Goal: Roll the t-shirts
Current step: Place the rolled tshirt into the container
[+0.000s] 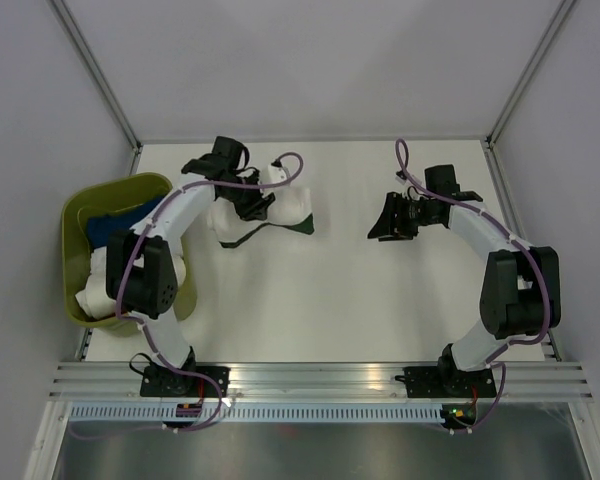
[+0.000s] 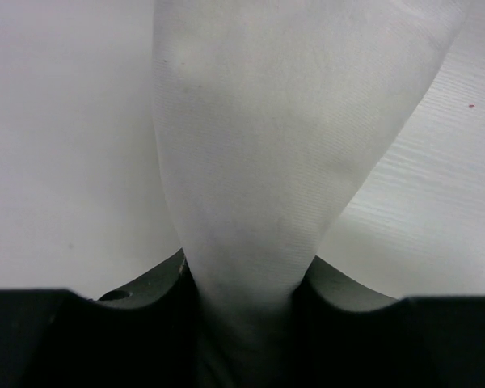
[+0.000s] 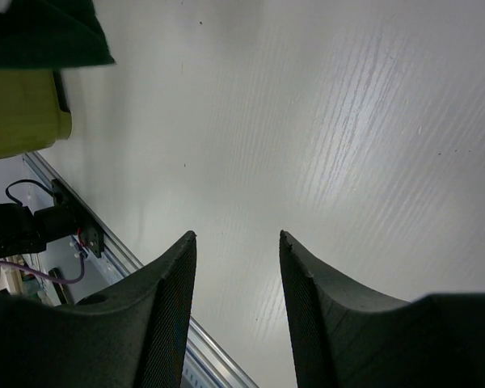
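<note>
My left gripper swings over the yellow-green basket to its left in the top view next and releases the bundle there, where other cloth lies.
The white t-shirt (image 1: 288, 205) hangs bunched from my left gripper above the table, left of the middle. A dark green t-shirt (image 1: 298, 228) shows as an edge under it. My left gripper (image 1: 252, 200) sits on the bundle's left side. In the left wrist view a fold of the white t-shirt (image 2: 267, 145) runs up from between the jaws of my left gripper (image 2: 246, 273), which are shut on it. My right gripper (image 1: 380, 217) hovers to the right of the shirts, apart from them. In the right wrist view my right gripper (image 3: 236, 238) is open with only bare table between its fingers, and a corner of the green t-shirt (image 3: 40, 32) shows at top left.
A yellow-green basket (image 1: 75, 215) stands at the table's left edge, holding blue and white cloth; its rim (image 3: 16, 113) also shows in the right wrist view. Metal rails (image 1: 320, 378) run along the near edge. Walls close in the back and sides.
</note>
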You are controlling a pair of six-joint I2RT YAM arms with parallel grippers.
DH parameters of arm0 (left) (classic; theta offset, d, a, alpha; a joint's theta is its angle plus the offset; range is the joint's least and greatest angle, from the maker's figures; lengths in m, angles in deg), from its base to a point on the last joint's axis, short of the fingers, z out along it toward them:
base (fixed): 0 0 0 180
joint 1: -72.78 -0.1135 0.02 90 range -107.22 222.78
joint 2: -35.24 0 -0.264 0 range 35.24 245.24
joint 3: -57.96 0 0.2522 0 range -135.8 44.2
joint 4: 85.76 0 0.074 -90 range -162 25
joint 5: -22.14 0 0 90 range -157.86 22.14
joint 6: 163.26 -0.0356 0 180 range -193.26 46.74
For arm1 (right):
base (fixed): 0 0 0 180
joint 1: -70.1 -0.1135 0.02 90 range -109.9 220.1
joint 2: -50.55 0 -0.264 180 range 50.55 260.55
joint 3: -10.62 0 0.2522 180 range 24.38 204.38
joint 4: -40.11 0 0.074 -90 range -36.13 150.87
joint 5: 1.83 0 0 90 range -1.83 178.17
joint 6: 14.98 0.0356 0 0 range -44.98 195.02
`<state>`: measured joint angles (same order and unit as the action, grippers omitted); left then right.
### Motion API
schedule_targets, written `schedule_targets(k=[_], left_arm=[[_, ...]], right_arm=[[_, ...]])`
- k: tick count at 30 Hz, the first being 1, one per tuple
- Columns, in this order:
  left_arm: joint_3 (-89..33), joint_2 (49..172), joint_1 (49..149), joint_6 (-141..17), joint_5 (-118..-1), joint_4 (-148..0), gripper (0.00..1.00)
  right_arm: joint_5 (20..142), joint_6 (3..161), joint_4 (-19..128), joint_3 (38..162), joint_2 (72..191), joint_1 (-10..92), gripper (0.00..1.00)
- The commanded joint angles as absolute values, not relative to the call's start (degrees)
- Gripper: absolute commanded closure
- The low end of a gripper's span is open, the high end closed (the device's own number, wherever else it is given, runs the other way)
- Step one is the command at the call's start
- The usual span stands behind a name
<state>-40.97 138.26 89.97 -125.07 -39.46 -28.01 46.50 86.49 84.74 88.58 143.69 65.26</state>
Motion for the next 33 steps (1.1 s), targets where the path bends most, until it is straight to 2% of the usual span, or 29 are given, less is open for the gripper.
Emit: schedule_targets(k=[1, 8, 12, 15, 25, 33], left_arm=[[-50.6, 138.3, 85.4, -122.0, -35.0, -23.6, 0.98], [-65.3, 136.6, 73.5, -121.5, -37.9, -21.5, 0.98], [-66.4, 132.9, 67.3, -128.5, -45.0, -21.1, 0.98], [-66.5, 130.5, 62.3, -131.5, -45.2, -19.5, 0.98], [-56.4, 127.7, 49.7, -138.5, -45.0, -19.0, 0.98], [-47.0, 129.3, 44.7, -144.7, -46.6, -27.6, 0.98]], right_arm=[[46.6, 85.5, 84.7, 87.8, 141.9, 65.8, 0.49], [46.2, 85.0, 83.9, 85.8, 142.0, 66.0, 0.49], [45.7, 85.2, 83.2, 84.8, 142.3, 66.0, 0.49], [45.4, 85.5, 83.0, 84.7, 142.6, 66.0, 0.49], [45.0, 87.3, 81.8, 84.6, 142.9, 66.0, 0.49], [45.3, 87.3, 82.3, 83.9, 142.1, 66.0, 0.49]])
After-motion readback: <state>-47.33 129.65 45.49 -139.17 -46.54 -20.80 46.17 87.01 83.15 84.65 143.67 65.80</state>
